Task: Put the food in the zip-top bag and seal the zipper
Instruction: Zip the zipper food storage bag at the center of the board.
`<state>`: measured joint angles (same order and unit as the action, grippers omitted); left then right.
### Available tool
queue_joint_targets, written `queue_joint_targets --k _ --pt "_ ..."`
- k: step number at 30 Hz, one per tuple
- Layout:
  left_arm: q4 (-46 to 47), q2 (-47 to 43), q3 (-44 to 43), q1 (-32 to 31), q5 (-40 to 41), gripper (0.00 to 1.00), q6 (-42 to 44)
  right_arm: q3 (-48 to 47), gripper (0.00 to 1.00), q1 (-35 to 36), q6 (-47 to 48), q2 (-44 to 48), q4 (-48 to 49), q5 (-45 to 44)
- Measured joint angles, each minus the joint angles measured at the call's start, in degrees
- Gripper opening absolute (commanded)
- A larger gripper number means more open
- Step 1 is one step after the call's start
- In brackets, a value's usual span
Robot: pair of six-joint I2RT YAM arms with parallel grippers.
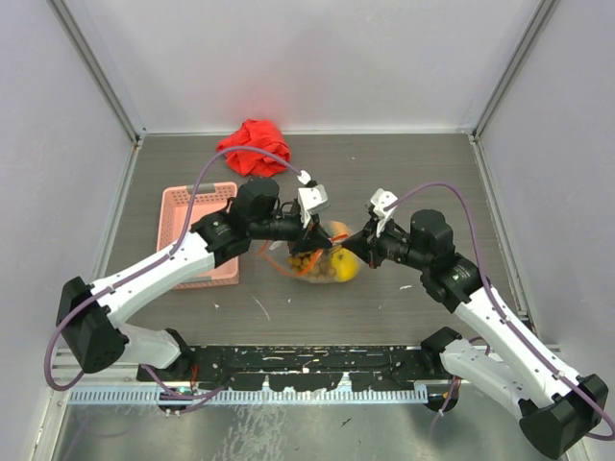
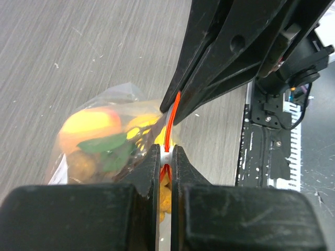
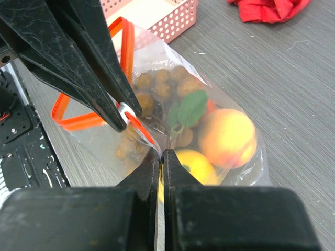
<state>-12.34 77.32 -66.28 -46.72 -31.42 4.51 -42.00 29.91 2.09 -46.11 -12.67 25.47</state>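
Note:
The robot's right gripper will next pull the edge of the bag's opening outward and to the right in the top view, over bare tabletop, and let go of it only after that, because the zipper is still partly open and needs to be held taut while the left gripper draws the slider along it.
The clear zip-top bag (image 1: 322,262) lies on the table between both arms. Inside it I see an orange fruit (image 3: 227,137), a yellow lemon (image 3: 196,167), olive-brown grapes (image 3: 159,86) and a green leaf (image 3: 191,107). The orange-red zipper (image 3: 89,117) gapes open in a loop on one side. My left gripper (image 2: 166,154) is shut on the zipper's white slider tab (image 2: 166,155). My right gripper (image 3: 162,156) is shut on the bag's mouth edge at the zipper's end, close beside the left fingers (image 3: 99,78).
A pink plastic basket (image 1: 197,230) sits left of the bag. A red cloth (image 1: 255,146) lies at the back. The black base rail (image 1: 317,365) runs along the near edge. Grey walls enclose the table on three sides.

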Motion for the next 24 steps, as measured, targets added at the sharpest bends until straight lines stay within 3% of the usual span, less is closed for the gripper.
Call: queue_joint_targets --k 12,24 --pt "-2.4 -2.4 0.0 0.3 5.2 0.00 1.4 -1.1 0.01 -2.7 -4.6 0.7 -0.6 -3.2" --pt "-7.0 -2.5 -0.3 0.6 8.7 0.00 -3.9 -2.7 0.01 -5.0 -9.6 0.7 -4.0 -9.2"
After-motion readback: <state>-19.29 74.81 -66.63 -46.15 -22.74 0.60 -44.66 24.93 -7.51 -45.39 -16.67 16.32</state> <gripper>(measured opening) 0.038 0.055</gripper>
